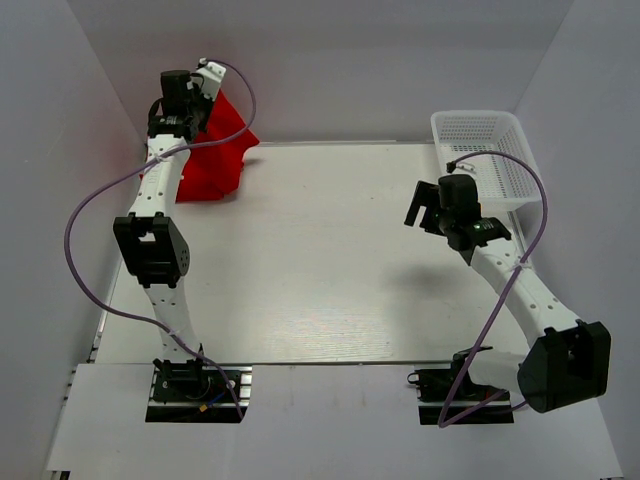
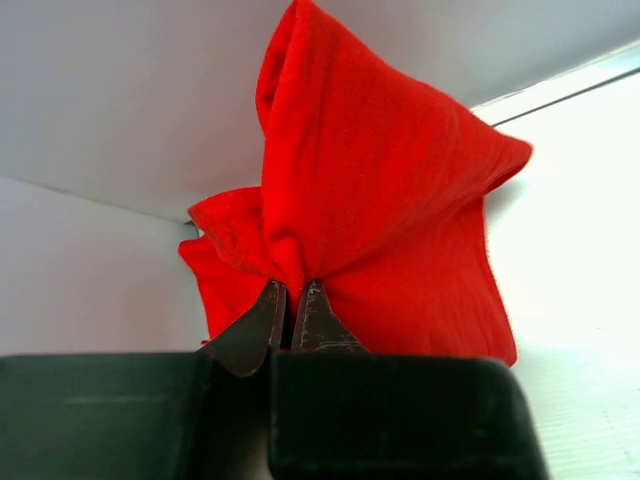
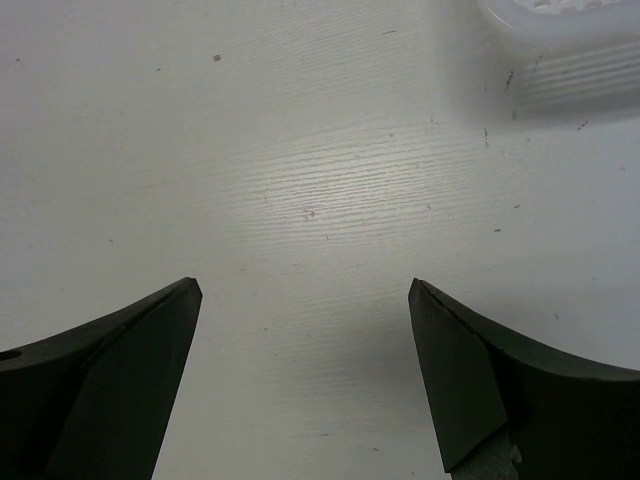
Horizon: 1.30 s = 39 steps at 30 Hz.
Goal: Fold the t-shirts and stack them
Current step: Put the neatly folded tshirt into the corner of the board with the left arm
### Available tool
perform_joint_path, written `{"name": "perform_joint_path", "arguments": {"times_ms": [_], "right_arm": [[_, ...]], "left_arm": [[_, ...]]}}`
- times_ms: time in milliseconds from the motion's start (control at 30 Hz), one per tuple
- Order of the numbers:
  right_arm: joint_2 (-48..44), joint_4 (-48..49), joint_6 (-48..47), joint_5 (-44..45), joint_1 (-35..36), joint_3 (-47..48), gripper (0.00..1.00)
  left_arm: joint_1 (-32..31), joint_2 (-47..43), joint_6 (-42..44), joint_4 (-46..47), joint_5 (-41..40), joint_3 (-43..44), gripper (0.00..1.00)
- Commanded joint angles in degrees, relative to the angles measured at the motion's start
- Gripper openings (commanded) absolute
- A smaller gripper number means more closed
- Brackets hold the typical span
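Observation:
The robot's left gripper should move down and to the left in the top view, toward the table corner, and then release the t-shirt (image 1: 215, 150), since the shirt's pinched fold still hangs raised.
A bright red t-shirt (image 1: 215, 150) hangs bunched at the far left corner of the table, its lower part resting on the table top. My left gripper (image 1: 196, 90) is shut on its cloth and holds it up. In the left wrist view the fingertips (image 2: 268, 305) pinch a fold of the t-shirt (image 2: 380, 200), which drapes away from the jaws. My right gripper (image 1: 428, 208) is open and empty, hovering over bare table on the right; its fingers (image 3: 140, 350) stand wide apart in the right wrist view.
A white mesh basket (image 1: 485, 150) stands at the far right corner, just behind the right gripper; its edge shows in the right wrist view (image 3: 560, 20). White walls close in the table (image 1: 300, 260) on three sides.

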Motion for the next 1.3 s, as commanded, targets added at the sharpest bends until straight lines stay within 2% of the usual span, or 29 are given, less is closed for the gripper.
{"name": "perform_joint_path", "arguments": {"times_ms": [0,467,567,733,767,833,967,1100,1233,1267], "right_arm": [[0.9,-0.3,-0.8,0.3,-0.1,3.4,0.9],[6.0,-2.3,-1.4,0.2,0.1,8.5,0.9],[7.3,-2.5,-1.3,-0.6,-0.1,9.6,0.9],[9.9,-3.2,-1.2,-1.3,0.1,11.4,0.9],[10.4,-3.3,-1.2,-1.6,0.1,12.0,0.9],[11.5,-4.1,-1.2,-1.7,0.1,12.6,0.9],[13.2,-4.8,-1.7,-2.3,0.3,15.0,0.9],[13.7,-4.9,-1.7,-3.0,0.3,15.3,0.9],[13.3,-4.9,-1.9,-3.3,0.2,15.0,0.9],[13.0,-4.8,-1.8,-3.4,0.3,15.0,0.9]], "left_arm": [[2.3,-5.6,-1.0,4.4,1.0,0.6,0.0],[8.7,4.1,-3.9,4.2,1.0,3.4,0.0],[10.0,6.3,-6.1,5.9,-4.0,3.4,0.0],[11.8,8.7,-7.8,6.4,-6.6,3.4,0.01],[11.8,9.8,-7.8,6.4,-7.1,4.1,0.26],[12.4,10.3,-9.1,5.9,-8.8,4.9,0.99],[12.4,10.9,-9.7,6.9,-14.1,4.9,1.0],[13.4,10.9,-12.3,6.9,-15.9,6.4,1.0],[13.4,8.7,-14.5,4.3,-13.5,6.9,1.0],[13.4,7.5,-16.0,2.5,-10.9,6.9,1.0]]}}
